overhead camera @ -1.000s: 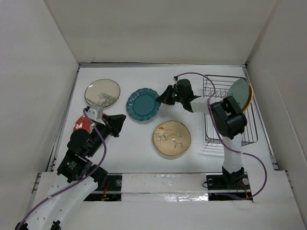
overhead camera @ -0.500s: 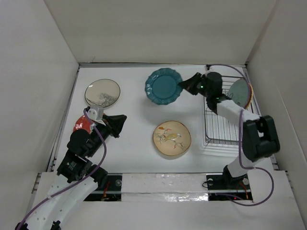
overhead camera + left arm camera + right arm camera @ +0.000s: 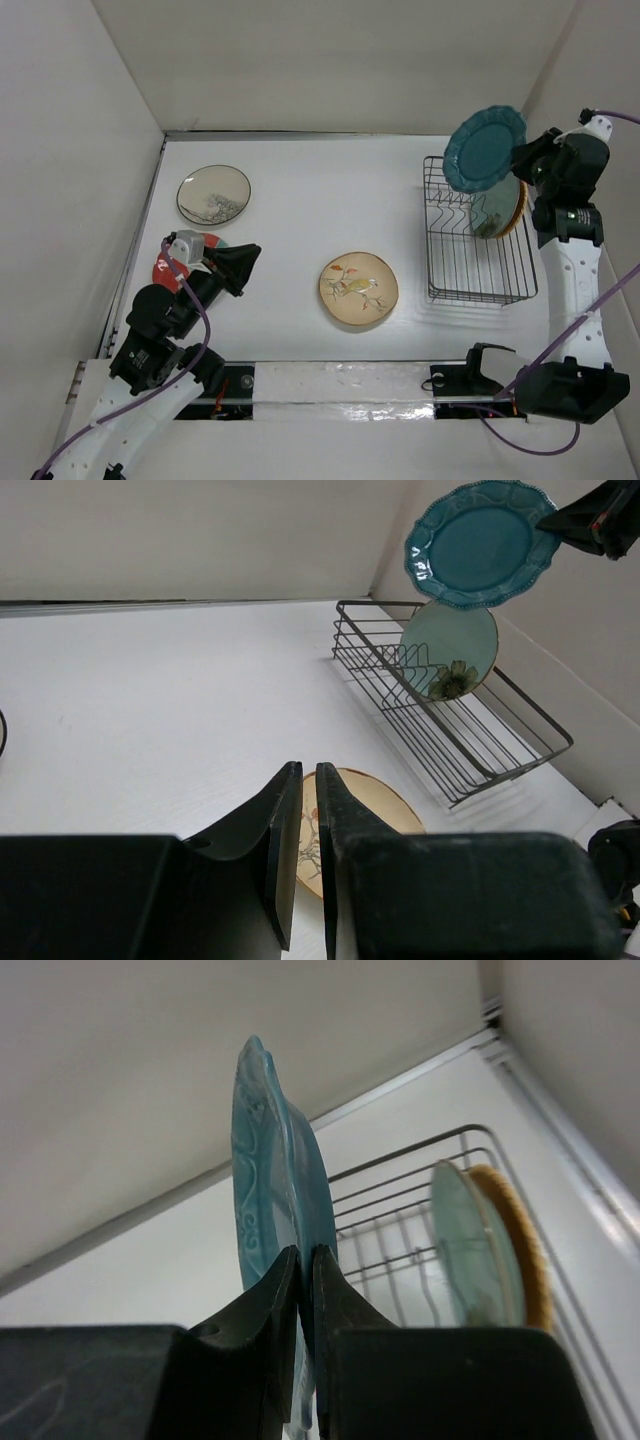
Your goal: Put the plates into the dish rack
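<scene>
My right gripper lowers with a turn to the slots beside the pale aqua plate (image 3: 495, 210) next and releases the teal plate (image 3: 485, 148) upright, since those slots stand empty.
My right gripper (image 3: 519, 160) is shut on the rim of the dark teal scalloped plate (image 3: 485, 148), which it holds upright in the air above the far end of the black wire dish rack (image 3: 478, 268). In the right wrist view the fingers pinch the teal plate (image 3: 270, 1180) edge-on. A pale aqua plate (image 3: 495, 210) and an orange plate (image 3: 519, 203) stand upright in the rack's far right corner. The tan floral plate (image 3: 358, 290) lies flat mid-table. My left gripper (image 3: 254, 254) is shut on nothing and hovers high at the left, pointing at the tan plate (image 3: 370, 798).
A cream speckled plate (image 3: 214, 194) lies flat at the far left. A red plate (image 3: 166, 264) lies partly hidden under my left arm. White walls enclose the table on three sides, and the right wall runs close beside the rack.
The right arm has carried the teal plate from the table's middle up and to the right, to above the rack. The left arm has drawn back slightly.
</scene>
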Controlling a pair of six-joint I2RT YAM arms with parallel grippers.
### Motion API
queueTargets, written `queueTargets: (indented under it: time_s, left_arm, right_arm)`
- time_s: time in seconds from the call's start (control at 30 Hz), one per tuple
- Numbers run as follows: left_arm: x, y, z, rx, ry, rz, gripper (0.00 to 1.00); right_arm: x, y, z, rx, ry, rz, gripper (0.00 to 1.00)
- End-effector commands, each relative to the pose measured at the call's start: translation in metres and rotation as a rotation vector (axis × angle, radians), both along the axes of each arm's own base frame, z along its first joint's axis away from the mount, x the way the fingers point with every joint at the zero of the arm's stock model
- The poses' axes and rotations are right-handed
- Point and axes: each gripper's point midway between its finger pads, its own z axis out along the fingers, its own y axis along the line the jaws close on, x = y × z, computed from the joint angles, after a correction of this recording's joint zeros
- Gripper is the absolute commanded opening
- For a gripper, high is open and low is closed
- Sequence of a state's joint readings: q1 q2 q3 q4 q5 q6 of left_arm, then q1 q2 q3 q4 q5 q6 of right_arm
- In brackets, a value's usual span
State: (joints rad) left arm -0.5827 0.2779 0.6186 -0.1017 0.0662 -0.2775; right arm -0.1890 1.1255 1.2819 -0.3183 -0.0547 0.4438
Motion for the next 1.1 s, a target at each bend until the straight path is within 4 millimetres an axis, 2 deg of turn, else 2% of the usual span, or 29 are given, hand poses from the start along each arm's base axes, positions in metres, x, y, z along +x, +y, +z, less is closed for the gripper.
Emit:
queueTargets:
  time_s: [0.0, 0.03, 0.07, 0.13, 0.17, 0.2, 0.27, 0.47, 0.5, 0.53, 0.7, 0.77, 0.93, 1.07]
  left_arm:
    - [-0.007, 0.000, 0.025, -0.036, -0.064, -0.014, 0.09]
    - [-0.008, -0.001, 0.025, -0.036, -0.061, -0.022, 0.09]
    - [-0.008, -0.002, 0.025, -0.040, -0.062, -0.029, 0.09]
    - [-0.015, -0.003, 0.026, -0.049, -0.063, -0.055, 0.09]
    - [-0.016, -0.002, 0.026, -0.053, -0.072, -0.053, 0.09]
    - [-0.017, 0.003, 0.029, -0.063, -0.078, -0.031, 0.09]
    - [-0.016, 0.006, 0.031, -0.062, -0.084, -0.014, 0.09]
    - [-0.013, -0.005, 0.027, -0.041, -0.071, -0.049, 0.09]
    - [-0.014, -0.005, 0.027, -0.041, -0.071, -0.054, 0.09]
    - [-0.014, -0.005, 0.027, -0.042, -0.073, -0.054, 0.09]
    - [-0.013, -0.006, 0.025, -0.039, -0.065, -0.053, 0.09]
    - [-0.013, -0.005, 0.025, -0.038, -0.067, -0.053, 0.09]
    - [-0.013, -0.004, 0.025, -0.038, -0.066, -0.048, 0.09]
    - [-0.012, -0.005, 0.025, -0.035, -0.064, -0.046, 0.09]
  right_arm:
    - [-0.011, -0.027, 0.051, -0.184, -0.067, -0.111, 0.00]
    - [-0.008, -0.031, 0.049, -0.212, -0.048, -0.136, 0.00]
    - [-0.010, -0.036, 0.056, -0.227, -0.044, -0.164, 0.00]
    - [-0.007, -0.031, 0.063, -0.240, -0.040, -0.099, 0.00]
    - [-0.011, -0.030, 0.072, -0.268, -0.036, -0.109, 0.00]
    - [-0.018, -0.041, 0.075, -0.305, -0.024, -0.166, 0.00]
    - [-0.022, -0.038, 0.077, -0.318, -0.026, -0.162, 0.00]
    - [-0.011, -0.054, 0.055, -0.426, 0.092, -0.220, 0.00]
    - [-0.007, -0.049, 0.051, -0.468, 0.113, -0.210, 0.00]
    - [-0.009, -0.059, 0.051, -0.508, 0.138, -0.254, 0.00]
    - [0.006, -0.046, 0.040, -0.631, 0.200, -0.207, 0.00]
    - [0.016, -0.038, 0.026, -0.659, 0.238, -0.177, 0.00]
    - [0.022, -0.043, 0.004, -0.720, 0.318, -0.198, 0.00]
    - [0.022, -0.047, 0.006, -0.728, 0.325, -0.226, 0.00]
